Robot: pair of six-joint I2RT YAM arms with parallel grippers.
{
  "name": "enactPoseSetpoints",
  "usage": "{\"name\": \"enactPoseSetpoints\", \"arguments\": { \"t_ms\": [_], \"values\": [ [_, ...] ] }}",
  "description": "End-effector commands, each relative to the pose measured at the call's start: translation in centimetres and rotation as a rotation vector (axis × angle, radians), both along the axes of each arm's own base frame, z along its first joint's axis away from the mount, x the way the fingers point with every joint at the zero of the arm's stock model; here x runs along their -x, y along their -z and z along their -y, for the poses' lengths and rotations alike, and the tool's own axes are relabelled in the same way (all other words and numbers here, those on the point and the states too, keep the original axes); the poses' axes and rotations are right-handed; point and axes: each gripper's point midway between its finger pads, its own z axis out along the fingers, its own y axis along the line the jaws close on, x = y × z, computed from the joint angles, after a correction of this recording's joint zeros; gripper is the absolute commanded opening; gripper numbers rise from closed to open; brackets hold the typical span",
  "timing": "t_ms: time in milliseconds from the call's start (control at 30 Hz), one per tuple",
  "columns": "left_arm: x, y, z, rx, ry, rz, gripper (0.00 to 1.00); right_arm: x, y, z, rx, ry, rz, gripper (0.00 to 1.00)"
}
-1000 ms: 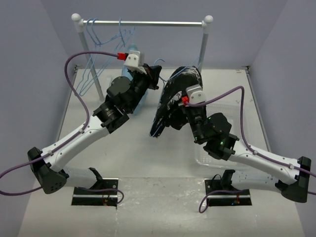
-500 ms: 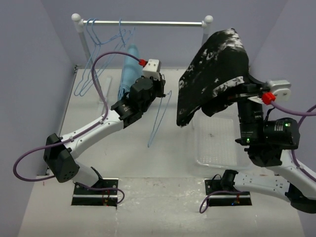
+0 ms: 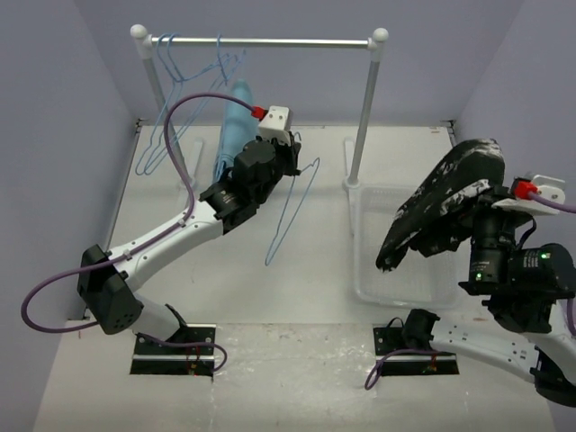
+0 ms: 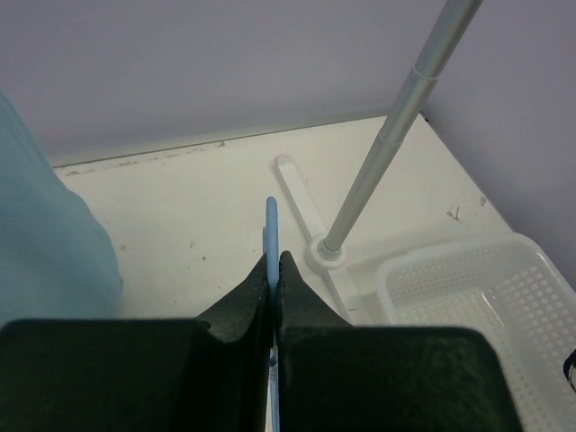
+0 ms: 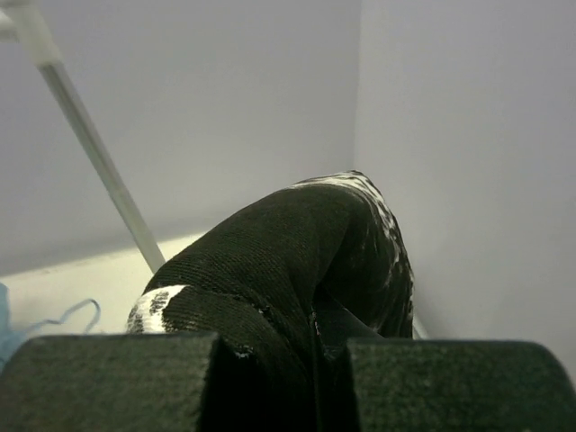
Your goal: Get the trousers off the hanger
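Observation:
My right gripper is above the empty mesh basket, and the basket is to its left in the top view, so I will lower the gripper that way and let go of the trousers (image 3: 443, 200).
The trousers (image 3: 443, 200), black with white speckled patches, hang bunched from my right gripper (image 3: 470, 223) above the right side of the table. In the right wrist view the fabric (image 5: 297, 243) fills the space between the jaws, and my right gripper (image 5: 315, 326) is shut on it. The light-blue wire hanger (image 3: 290, 209) dangles bare above the table's middle, apart from the trousers. My left gripper (image 3: 295, 164) is shut on the hanger near its hook. In the left wrist view the thin blue wire (image 4: 271, 223) runs between the closed tips of my left gripper (image 4: 274, 263).
A clothes rack's rail (image 3: 270, 41) spans the back, its right post (image 3: 364, 112) standing near the basket. Several blue hangers (image 3: 166, 117) and a light-blue cloth (image 3: 234, 126) hang at the rail's left. A white mesh basket (image 3: 369, 270) lies under the trousers and shows as the basket (image 4: 468, 270) in the left wrist view.
My right arm pulled the trousers off the hanger, swung them up and right, then lowered them over the basket. My left arm lowered the bare hanger.

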Motion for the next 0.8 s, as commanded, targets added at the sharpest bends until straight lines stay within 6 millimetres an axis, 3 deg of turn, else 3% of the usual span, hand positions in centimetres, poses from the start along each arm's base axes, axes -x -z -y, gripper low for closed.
{"name": "enactPoseSetpoints", "arguments": {
  "t_ms": [0, 167, 233, 367, 400, 467, 600, 667, 700, 767],
  "values": [
    [0.4, -5.0, -0.9, 0.076, -0.005, 0.111, 0.0, -0.2, 4.0, -0.1, -0.047, 0.084, -0.091, 0.0],
    [0.3, -4.8, -1.1, 0.057, -0.014, 0.111, 0.0, -1.3, 9.6, -2.4, 0.041, 0.106, -0.202, 0.0],
    [0.3, -4.6, -1.3, 0.05, -0.024, 0.107, 0.0, -2.1, 11.9, -5.2, 0.027, -0.042, -0.239, 0.0],
    [0.3, -4.1, -1.5, 0.043, -0.032, 0.098, 0.0, -3.6, 15.1, -4.3, -0.052, 0.01, -0.296, 0.0],
    [0.3, -3.8, -1.5, 0.039, -0.03, 0.095, 0.0, -4.6, 17.1, -4.4, -0.055, -0.002, -0.357, 0.0],
    [0.2, -3.5, -1.6, 0.039, -0.038, 0.089, 0.0, -5.6, 19.1, -3.6, -0.101, 0.05, -0.401, 0.0],
    [0.0, -3.4, -1.7, 0.032, -0.053, 0.086, 0.0, -8.0, 25.6, -4.5, -0.028, 0.076, -0.628, 0.0],
    [0.0, -3.3, -1.7, 0.03, -0.054, 0.084, 0.0, -8.8, 27.7, -3.9, -0.045, 0.122, -0.696, 0.0],
    [-0.1, -3.2, -1.7, 0.027, -0.057, 0.082, 0.0, -9.3, 29.9, -4.8, -0.043, 0.087, -0.781, 0.0],
    [-0.2, -3.1, -1.8, 0.022, -0.063, 0.079, 0.0, -9.7, 32.0, -4.6, -0.073, 0.105, -0.847, 0.0]
  ]
}}
